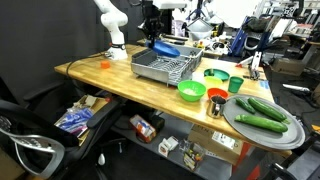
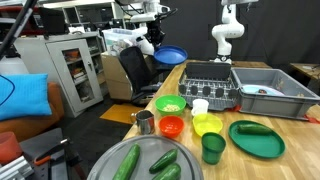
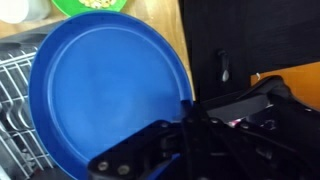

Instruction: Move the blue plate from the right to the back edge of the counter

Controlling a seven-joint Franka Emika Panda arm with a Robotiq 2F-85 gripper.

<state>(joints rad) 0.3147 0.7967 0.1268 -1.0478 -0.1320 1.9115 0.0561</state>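
Note:
The part of the wooden counter beside the green bowl is bare, so next I should bring my gripper down past the dish rack (image 1: 165, 68) and let go of the blue plate there.
My gripper (image 3: 187, 128) is shut on the rim of the blue plate (image 3: 100, 90), which fills most of the wrist view. In both exterior views the gripper (image 1: 152, 36) (image 2: 152, 45) holds the blue plate (image 1: 166, 48) (image 2: 171, 56) tilted in the air, above the end of the grey dish rack (image 1: 165, 68) (image 2: 208, 85). The plate hangs over the edge of the light-brown wooden counter (image 1: 100, 76) (image 2: 240, 165) (image 3: 155, 20). Whether it touches the rack I cannot tell.
A green bowl (image 1: 191, 91) (image 2: 171, 104) (image 3: 95, 5), an orange bowl (image 2: 171, 126), a yellow bowl (image 2: 207, 124), a green cup (image 2: 212, 147), a green plate (image 2: 257, 138) and a metal cup (image 2: 145, 121) crowd the counter. A grey tray (image 1: 290, 135) holds cucumbers. A grey bin (image 2: 268, 92) stands beside the rack.

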